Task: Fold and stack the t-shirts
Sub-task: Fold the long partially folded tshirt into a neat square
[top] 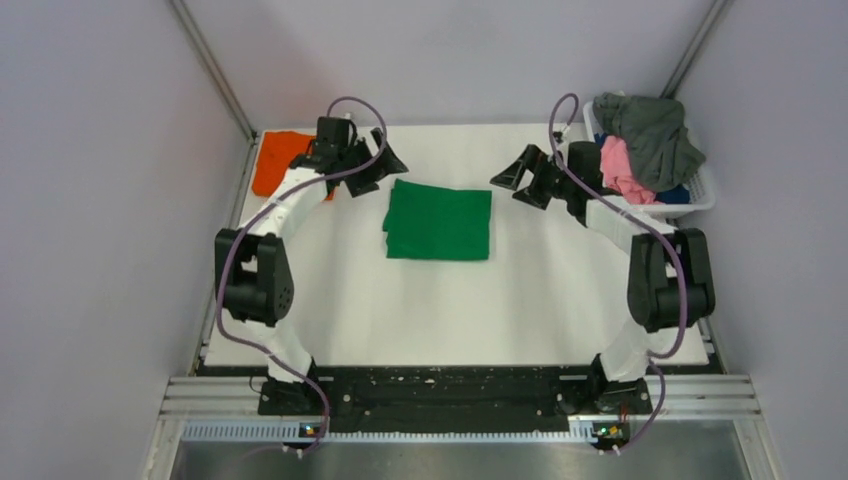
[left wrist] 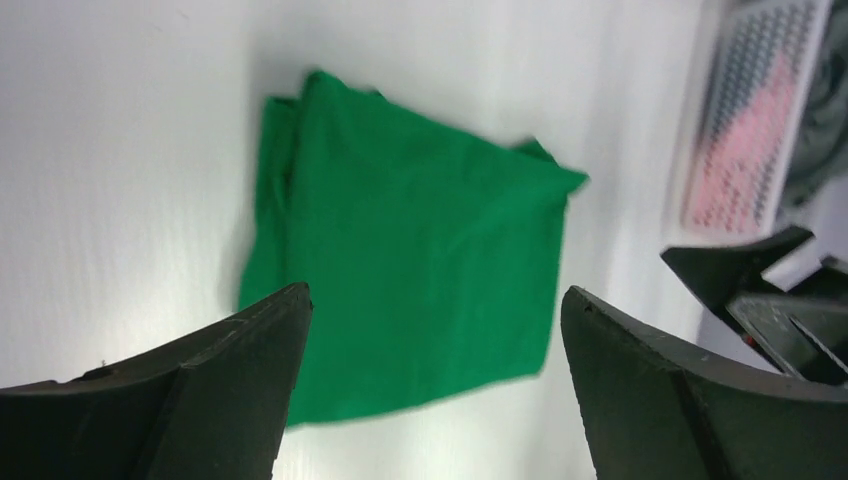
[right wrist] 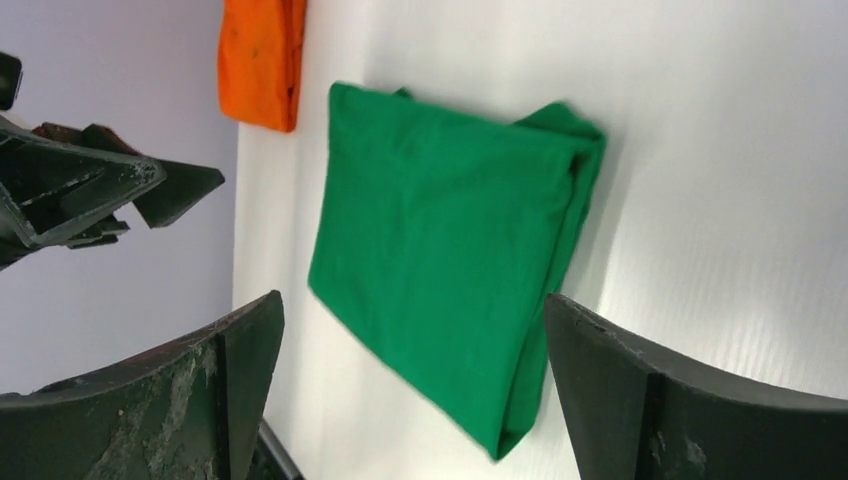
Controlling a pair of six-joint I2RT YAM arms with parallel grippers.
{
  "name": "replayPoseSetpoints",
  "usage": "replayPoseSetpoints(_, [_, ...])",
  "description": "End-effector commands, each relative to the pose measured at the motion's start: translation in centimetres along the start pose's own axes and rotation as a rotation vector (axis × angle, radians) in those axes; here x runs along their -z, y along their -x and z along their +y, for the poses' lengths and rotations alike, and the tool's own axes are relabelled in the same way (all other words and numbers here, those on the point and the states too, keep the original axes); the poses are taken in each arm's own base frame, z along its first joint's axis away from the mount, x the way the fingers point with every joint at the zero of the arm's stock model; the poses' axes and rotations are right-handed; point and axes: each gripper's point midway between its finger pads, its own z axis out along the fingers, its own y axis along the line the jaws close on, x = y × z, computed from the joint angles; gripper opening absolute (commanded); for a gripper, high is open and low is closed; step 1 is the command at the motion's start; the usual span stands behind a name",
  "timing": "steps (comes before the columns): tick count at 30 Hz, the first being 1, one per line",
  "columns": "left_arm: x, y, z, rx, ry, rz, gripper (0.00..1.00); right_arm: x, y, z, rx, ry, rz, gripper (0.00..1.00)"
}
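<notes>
The folded green t-shirt's edge facing the orange one is below and back from my left gripper, so I should lower it back there to pinch the layers together.
A bright green t-shirt (top: 440, 222) lies folded into a flat rectangle in the middle of the white table; it also shows in the left wrist view (left wrist: 410, 250) and the right wrist view (right wrist: 450, 250). An orange t-shirt (top: 278, 160) lies folded at the far left corner, also in the right wrist view (right wrist: 260, 60). My left gripper (top: 385, 165) is open and empty, hovering off the green shirt's far left corner. My right gripper (top: 515, 180) is open and empty, off its far right corner.
A white plastic basket (top: 700, 190) stands at the far right, holding grey (top: 655, 135), pink (top: 620, 170) and blue shirts. Grey walls close in on the left, right and back. The arm bases sit at the near edge.
</notes>
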Motion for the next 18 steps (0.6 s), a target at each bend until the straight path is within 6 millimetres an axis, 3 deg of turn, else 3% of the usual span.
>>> replayPoseSetpoints(1, [2.9, -5.4, -4.4, -0.058, -0.192, 0.049, 0.99, 2.7, -3.6, 4.6, 0.082, 0.109, 0.021, 0.99])
replayPoseSetpoints(5, [1.8, -10.5, -3.2, -0.032, -0.208, 0.122, 0.99, 1.8, -9.9, 5.7, 0.063, 0.184, 0.151, 0.99])
replayPoseSetpoints(8, [0.4, -13.4, -0.5, 0.008, -0.151, 0.206, 0.99, 0.7, -12.0, 5.0, 0.000, 0.234, 0.196, 0.99])
replayPoseSetpoints(15, [-1.6, -19.1, 6.0, 0.081, -0.022, 0.303, 0.99, -0.5, -16.3, -0.8, -0.055, 0.100, 0.292, 0.99])
replayPoseSetpoints(18, [-1.7, -20.4, 7.4, 0.101, 0.012, 0.333, 0.99, -0.2, -17.0, -2.3, -0.056, 0.036, 0.307, 0.99])
